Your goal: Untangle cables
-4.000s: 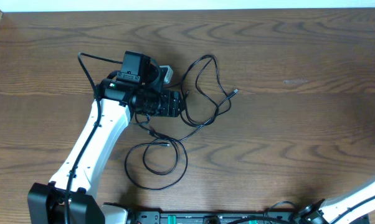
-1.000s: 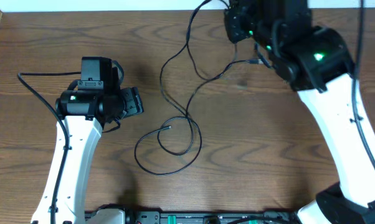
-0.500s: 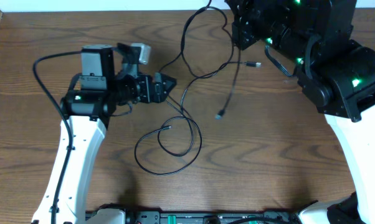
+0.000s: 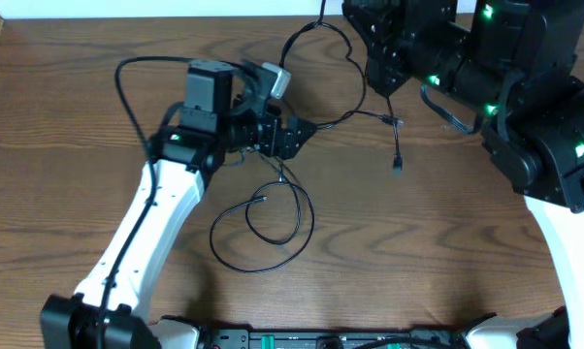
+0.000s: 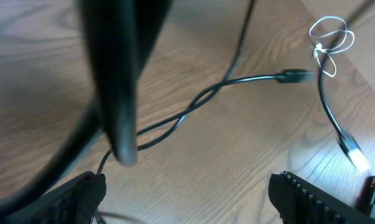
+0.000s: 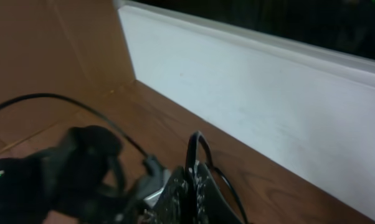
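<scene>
The left gripper's fingers are empty and the raised piece of cable passes close beside it, so the left gripper will push outward, open, and close on that piece.
The cables are thin black cords. One lies in a loose loop on the wooden table and rises towards the top edge, and a plug dangles from a lifted strand. My right gripper is raised above the table and shut on a black cable that stands up between its fingers. My left gripper is open just left of the rising strands. In the left wrist view two twisted strands cross ahead of its spread fingers, with plugs beyond; nothing sits between the fingers.
A small white wire tie lies on the table past the plugs. A white wall runs along the table's far edge. The right arm's bulk hangs over the table's top right corner.
The left gripper has moved right towards the lifted strands with its jaws spread wide. The dangling plug has swung to the right, and the right arm has moved a long way up and across.
</scene>
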Available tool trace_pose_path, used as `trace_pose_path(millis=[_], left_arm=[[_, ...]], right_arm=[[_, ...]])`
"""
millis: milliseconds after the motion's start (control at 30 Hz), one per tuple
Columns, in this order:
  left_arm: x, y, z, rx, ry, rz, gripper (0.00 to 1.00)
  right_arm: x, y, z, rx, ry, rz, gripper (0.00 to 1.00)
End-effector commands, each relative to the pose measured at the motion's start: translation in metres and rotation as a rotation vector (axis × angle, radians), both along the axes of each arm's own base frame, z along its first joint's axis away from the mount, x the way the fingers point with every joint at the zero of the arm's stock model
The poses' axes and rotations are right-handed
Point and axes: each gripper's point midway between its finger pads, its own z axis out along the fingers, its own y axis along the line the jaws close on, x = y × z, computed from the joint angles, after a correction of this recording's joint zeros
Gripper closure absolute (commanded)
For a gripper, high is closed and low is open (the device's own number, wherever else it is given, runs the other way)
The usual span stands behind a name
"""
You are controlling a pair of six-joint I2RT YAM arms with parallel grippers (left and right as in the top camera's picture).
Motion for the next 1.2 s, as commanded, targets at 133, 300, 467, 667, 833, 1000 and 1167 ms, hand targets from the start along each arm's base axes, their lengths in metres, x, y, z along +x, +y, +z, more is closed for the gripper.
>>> trace_pose_path(millis=[133,300,467,667,833,1000,1167], left_arm=[[0.018,-0.011,-0.019,-0.004,0.011,0.013,0.18],[0.036,-0.011,-0.015,-0.034,-0.015,0.078,0.29],[0.044,-0.024,0.000,-0.084,-0.073,0.075,0.29],[0.042,-0.046,0.001,-0.058,-0.119,0.065,0.30],[0.042,-0.052,-0.004,-0.013,-0.134,0.095,0.92],[0.039,-0.045,-0.013,0.009,-0.091,0.105,0.93],[0.036,-0.014,-0.033,0.060,0.015,0.162,0.92]], right_arm=[[-0.017,0.000,0.006,0.005,-0.007,0.054,0.99],[-0.021,0.001,-0.001,-0.005,0.024,0.064,0.99],[-0.021,0.000,-0.004,-0.011,0.036,0.064,0.99],[-0.024,-0.001,-0.004,-0.013,0.041,0.065,0.99],[-0.025,-0.003,-0.004,-0.017,0.043,0.058,0.99],[-0.008,-0.029,-0.003,-0.018,0.048,-0.130,0.99],[0.009,-0.084,0.006,-0.032,0.011,-0.423,0.98]])
